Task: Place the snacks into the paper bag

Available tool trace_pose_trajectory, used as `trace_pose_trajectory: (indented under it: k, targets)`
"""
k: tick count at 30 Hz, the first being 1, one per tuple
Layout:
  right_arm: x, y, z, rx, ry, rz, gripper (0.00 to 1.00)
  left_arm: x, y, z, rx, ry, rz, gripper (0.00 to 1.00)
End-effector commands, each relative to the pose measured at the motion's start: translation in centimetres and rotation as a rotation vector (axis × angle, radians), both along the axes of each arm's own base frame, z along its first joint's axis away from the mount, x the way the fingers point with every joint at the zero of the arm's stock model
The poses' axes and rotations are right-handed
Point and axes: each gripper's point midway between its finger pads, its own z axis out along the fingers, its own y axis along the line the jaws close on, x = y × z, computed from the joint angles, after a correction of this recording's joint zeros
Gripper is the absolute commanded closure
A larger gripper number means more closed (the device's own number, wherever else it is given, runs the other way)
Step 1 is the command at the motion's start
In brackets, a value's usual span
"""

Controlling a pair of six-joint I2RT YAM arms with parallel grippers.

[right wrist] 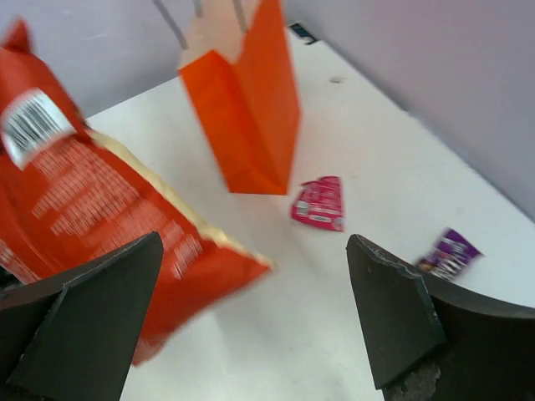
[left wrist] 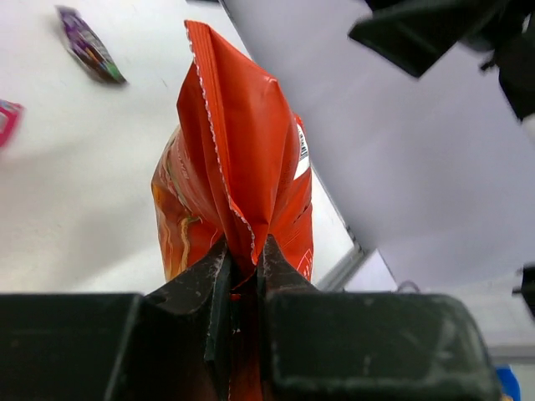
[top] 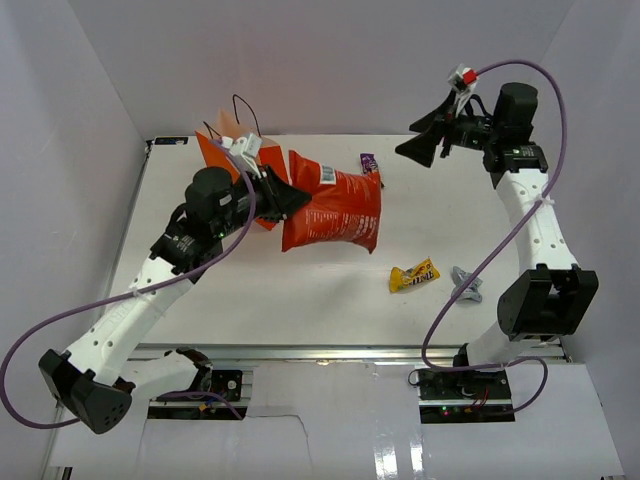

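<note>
My left gripper holds the crisp bag (top: pixel 335 210), which still hangs beside the opening of the paper bag. Next it needs to rise, swing over the paper bag's open top (top: pixel 233 128) while turning outward, and lower to release it.
My left gripper (top: pixel 292 200) is shut on the edge of the large red crisp bag (top: pixel 335 210) and holds it just right of the upright orange paper bag (top: pixel 222 150). The left wrist view shows the jaws (left wrist: pixel 244 255) pinching the crisp bag's seam (left wrist: pixel 242 184). My right gripper (top: pixel 408 138) is open, empty and raised at the back right. Its wrist view (right wrist: pixel 252 242) looks down on the crisp bag (right wrist: pixel 92 209), the paper bag (right wrist: pixel 251 117), a pink sweet (right wrist: pixel 319 203) and a purple sweet (right wrist: pixel 450 253). A yellow sweet (top: pixel 414 275) and a silver-grey sweet (top: pixel 466 283) lie at the front right.
A purple sweet (top: pixel 369 162) lies by the crisp bag's far right corner; it also shows in the left wrist view (left wrist: pixel 90 46), with a pink sweet (left wrist: pixel 7 121) near it. White walls enclose the table (top: pixel 330 300) on three sides.
</note>
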Motion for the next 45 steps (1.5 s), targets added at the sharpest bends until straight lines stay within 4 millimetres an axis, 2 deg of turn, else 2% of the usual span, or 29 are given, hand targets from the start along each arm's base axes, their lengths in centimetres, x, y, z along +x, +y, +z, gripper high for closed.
trace_pose_trajectory:
  k: [1,2,4,5,7,8,11,17,20,27,36,45]
  targets:
    - [2.8,-3.1,1.0,-0.017,-0.035,-0.159,0.04,0.7,3.8,9.7,-0.114,-0.169,0.222,1.00]
    - [3.3,-4.5,0.7,-0.019,-0.026,-0.201,0.04,0.9,4.4,11.0,-0.126,-0.191,0.252,1.00]
    - [3.7,-5.4,-0.6,-0.027,0.007,-0.243,0.04,1.7,6.2,13.8,-0.147,-0.238,0.362,1.00]
    - [3.5,-5.5,-1.0,-0.033,0.016,-0.251,0.04,1.7,7.0,16.4,-0.170,-0.287,0.397,1.00]
    - [3.3,-5.7,-2.5,-0.047,0.039,-0.270,0.04,2.1,8.8,19.1,-0.203,-0.330,0.494,1.00]
    - [3.3,-5.8,-2.9,-0.051,0.046,-0.277,0.04,2.0,9.5,21.4,-0.220,-0.378,0.525,1.00]
    - [3.4,-6.1,-4.3,-0.066,0.074,-0.300,0.04,2.3,11.7,24.8,-0.249,-0.436,0.638,1.00]
    - [3.5,-6.4,-5.8,-0.083,0.102,-0.323,0.03,2.6,16.6,28.7,-0.280,-0.518,0.897,1.00]
    - [3.5,-6.5,-6.2,-0.087,0.112,-0.332,0.03,2.7,18.7,28.9,-0.270,-0.517,1.015,1.00]
    - [3.6,-6.8,-7.0,-0.095,0.130,-0.348,0.03,2.7,21.7,28.3,-0.228,-0.491,1.188,1.00]
    - [3.6,-6.9,-7.6,-0.099,0.149,-0.362,0.03,4.7,21.9,25.4,-0.099,-0.423,1.283,1.00]
    - [3.4,-7.0,-8.0,-0.099,0.158,-0.368,0.02,7.8,19.8,22.9,-0.011,-0.365,1.262,1.00]
